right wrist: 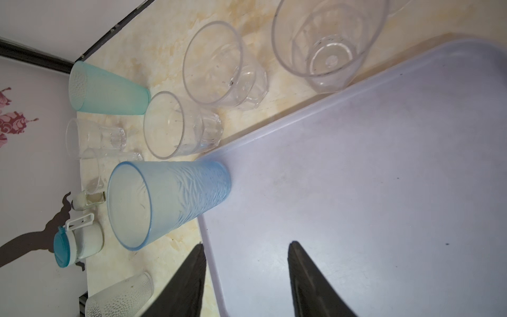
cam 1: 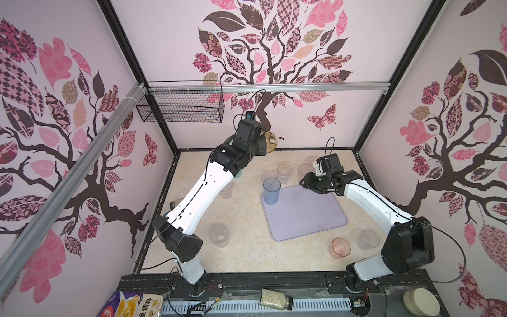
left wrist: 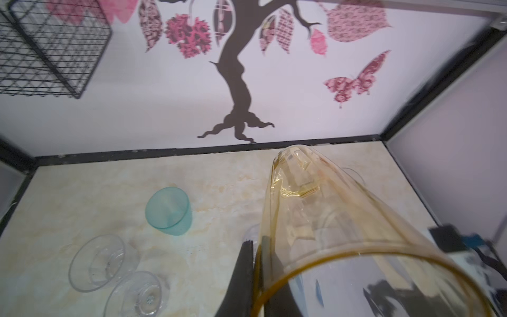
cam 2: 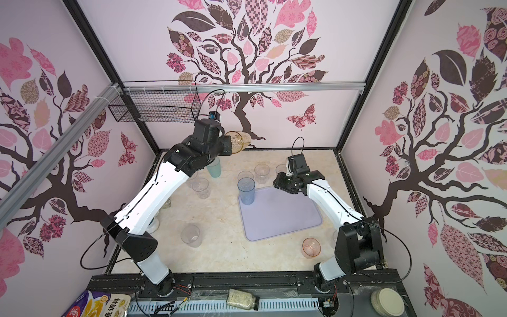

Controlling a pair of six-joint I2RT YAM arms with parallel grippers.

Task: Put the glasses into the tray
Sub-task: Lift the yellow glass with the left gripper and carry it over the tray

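The bare bottom of the tray beside the blue-grey glass [cam 1: 271, 190] lies below my left gripper, so next I tip its fingers downward, lower the amber glass there and release the amber glass's rim.
My left gripper [left wrist: 256, 248] is shut on the rim of the amber glass [left wrist: 329, 219], one finger inside and one outside. It holds the glass tilted high near the back wall [cam 1: 270, 141] [cam 2: 238, 141]. The lavender tray [cam 1: 307, 216] [cam 2: 282, 216] [right wrist: 384, 164] lies right of centre. The blue-grey glass [cam 1: 271, 190] [cam 2: 246, 190] [right wrist: 170, 197] stands upright on its far left corner. My right gripper [right wrist: 247, 247] [cam 1: 304, 182] hangs open and empty over the tray's far edge. The teal glass [cam 2: 214, 167] [left wrist: 168, 211] stands on the table under the left arm.
Clear glasses [cam 1: 284, 171] cluster behind the tray. Others stand at front left [cam 1: 219, 236] and front right [cam 1: 370, 238], beside a pink glass [cam 1: 340, 247]. A wire basket [cam 1: 181, 107] hangs on the back wall. A capped bottle [cam 1: 275, 299] and a round jar [cam 1: 421, 302] lie in front of the front rail.
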